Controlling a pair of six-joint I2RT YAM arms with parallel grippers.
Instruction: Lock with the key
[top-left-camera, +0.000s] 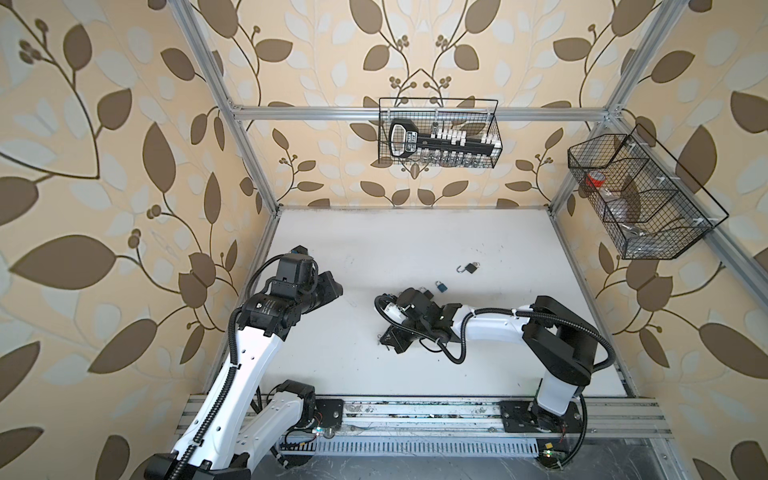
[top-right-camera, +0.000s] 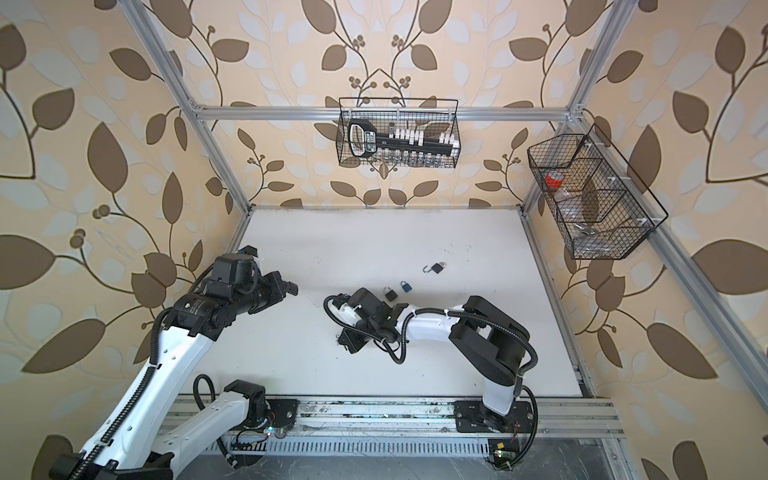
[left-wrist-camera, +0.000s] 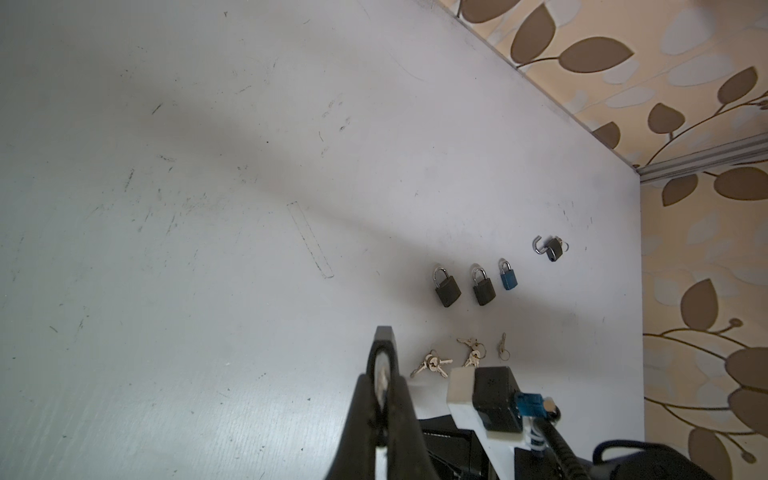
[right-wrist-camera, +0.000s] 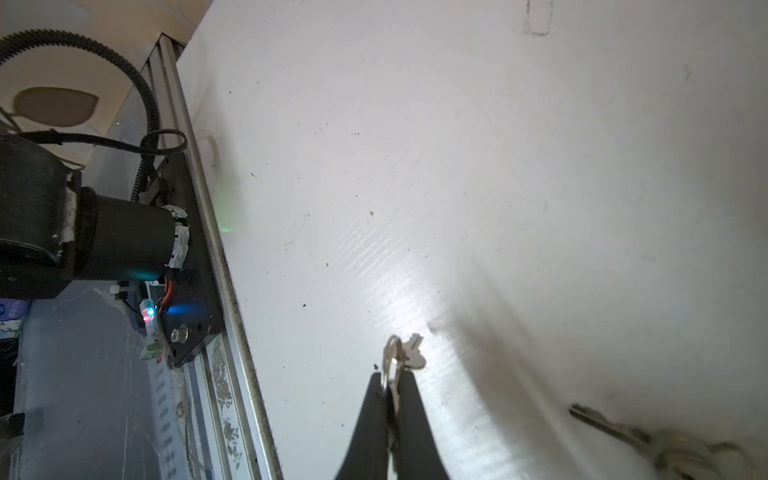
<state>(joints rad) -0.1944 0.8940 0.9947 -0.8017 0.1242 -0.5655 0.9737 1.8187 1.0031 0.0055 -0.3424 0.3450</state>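
My right gripper carries the ring outward and down next and releases it on the tabletop, close to the loose keys.
My right gripper (right-wrist-camera: 390, 376) is shut on the ring of a small silver key (right-wrist-camera: 409, 353), low over the white table (top-left-camera: 415, 241), left of the table's middle near the front (top-left-camera: 383, 338). My left gripper (left-wrist-camera: 381, 378) hovers at the left side (top-left-camera: 336, 287). It is shut on a dark rounded thing with a pale middle, apparently a padlock (left-wrist-camera: 384, 334) seen end-on. Beyond it lie two shut dark padlocks (left-wrist-camera: 448, 289) (left-wrist-camera: 484, 289), a shut blue one (left-wrist-camera: 508, 276) and an open dark one (left-wrist-camera: 552, 249).
Loose key bunches (left-wrist-camera: 432, 365) (left-wrist-camera: 471, 353) (left-wrist-camera: 503, 347) lie in front of the padlocks, one of them (right-wrist-camera: 665, 444) close to my right gripper. Wire baskets (top-left-camera: 440, 133) (top-left-camera: 640, 195) hang on the back and right walls. An aluminium rail (top-left-camera: 415, 419) runs along the table's front.
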